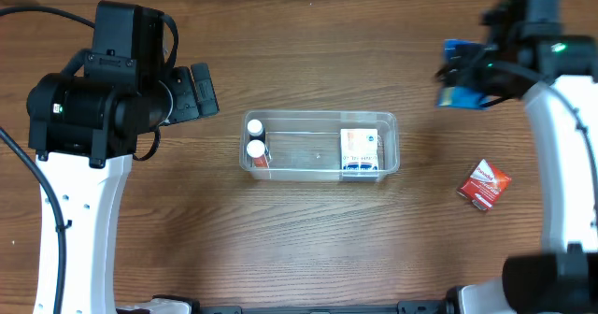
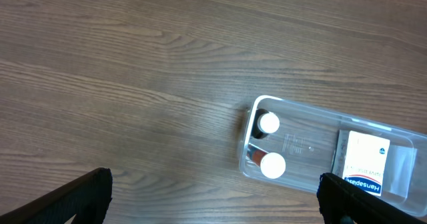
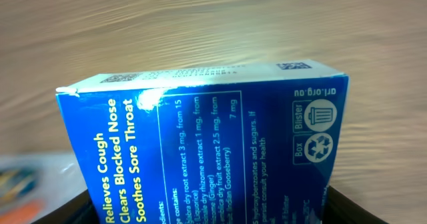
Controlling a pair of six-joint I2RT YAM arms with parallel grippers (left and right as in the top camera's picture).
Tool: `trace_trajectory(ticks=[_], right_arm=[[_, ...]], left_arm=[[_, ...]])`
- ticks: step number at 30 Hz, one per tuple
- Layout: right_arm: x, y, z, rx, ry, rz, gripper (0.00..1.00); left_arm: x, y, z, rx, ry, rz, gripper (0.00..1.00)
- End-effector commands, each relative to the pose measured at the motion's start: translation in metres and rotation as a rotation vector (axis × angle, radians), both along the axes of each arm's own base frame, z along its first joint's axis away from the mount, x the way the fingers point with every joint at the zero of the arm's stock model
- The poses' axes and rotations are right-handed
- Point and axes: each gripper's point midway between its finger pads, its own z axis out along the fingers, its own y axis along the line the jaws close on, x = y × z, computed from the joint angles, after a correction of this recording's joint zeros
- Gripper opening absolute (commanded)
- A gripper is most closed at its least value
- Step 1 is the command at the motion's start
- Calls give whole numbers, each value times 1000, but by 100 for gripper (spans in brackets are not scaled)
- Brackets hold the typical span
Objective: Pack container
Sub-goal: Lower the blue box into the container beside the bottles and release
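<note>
I will bring my right gripper back over the container (image 1: 322, 118) and set the cough-remedy box down into the empty gap between the bottles and the white and blue box.
The clear plastic container (image 1: 322, 118) sits mid-table. It holds two white-capped bottles (image 1: 255, 138) at its left end and a white and blue box (image 1: 360, 152) at its right end. It also shows in the left wrist view (image 2: 313, 144). My right gripper (image 1: 464, 78) is shut on a blue cough-remedy box (image 3: 207, 144) and holds it above the table, right of the container. My left gripper (image 2: 213, 201) is open and empty, left of the container and above bare wood.
A red packet (image 1: 484, 184) lies on the table to the right of the container. The left arm's body (image 1: 103, 80) stands over the table's left side, the right arm (image 1: 561, 118) along the right edge.
</note>
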Motion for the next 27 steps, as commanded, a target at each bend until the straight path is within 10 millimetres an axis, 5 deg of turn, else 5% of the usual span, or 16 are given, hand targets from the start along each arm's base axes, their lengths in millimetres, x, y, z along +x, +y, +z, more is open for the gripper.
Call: trace_trajectory(ticks=[1,5,9,17,27], right_arm=[[-25,94,20,69,-12,141,67],[-46,171,-1,93,38,243,68],[-59,212,-43,86,119,297,71],[-52,231,-129,34,288,262,70],[-48,235,-163,14,342,246,71]], left_arm=[[3,1,-2,4,4,-3,100],[3,1,-2,4,4,-3,100],[3,1,-2,4,5,-3,100],[2,1,-2,4,9,-3,100],[2,1,-2,5,9,-3,100]])
